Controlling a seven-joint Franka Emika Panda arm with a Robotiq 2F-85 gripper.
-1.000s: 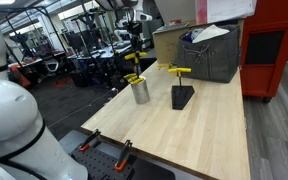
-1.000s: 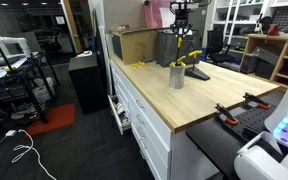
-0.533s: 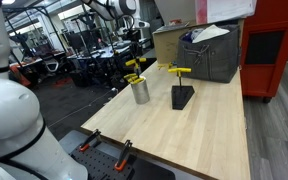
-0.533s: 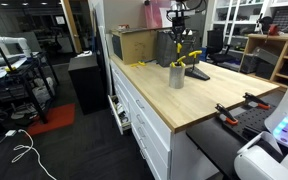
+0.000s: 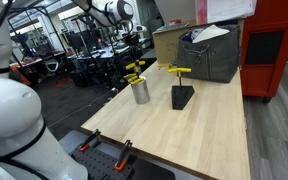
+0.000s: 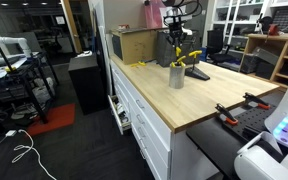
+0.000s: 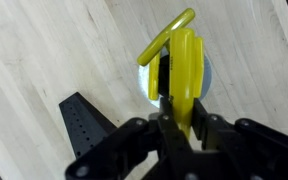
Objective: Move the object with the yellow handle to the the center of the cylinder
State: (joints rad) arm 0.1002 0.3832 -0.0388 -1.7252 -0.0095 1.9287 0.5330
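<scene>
My gripper should next move down a little over the can's opening [image 5: 140,83] [image 7: 166,79] and let go of the yellow-handled tool, because the lower end of the tool already points down into the can.
My gripper [image 7: 181,105] is shut on a yellow-handled tool [image 7: 184,62] and holds it upright right over the silvery metal can [image 7: 206,74]. A second yellow-handled tool [image 7: 164,33] stands slanted in the can. In both exterior views the can [image 5: 140,93] [image 6: 176,77] stands on the wooden table, with the gripper [image 5: 135,55] [image 6: 180,50] just above it and the held tool [image 5: 136,67] pointing down into it. The can's inside is mostly hidden by the handle.
A black wedge-shaped stand [image 5: 182,97] [image 7: 84,120] beside the can carries another yellow-handled tool [image 5: 179,70]. A grey crate [image 5: 212,55] and a cardboard box [image 5: 172,42] stand at the table's far end. Orange-handled clamps [image 5: 122,152] sit on the near edge.
My gripper has come down with the yellow-handled tool, closer to the top of the can. The can and the stand have not moved.
</scene>
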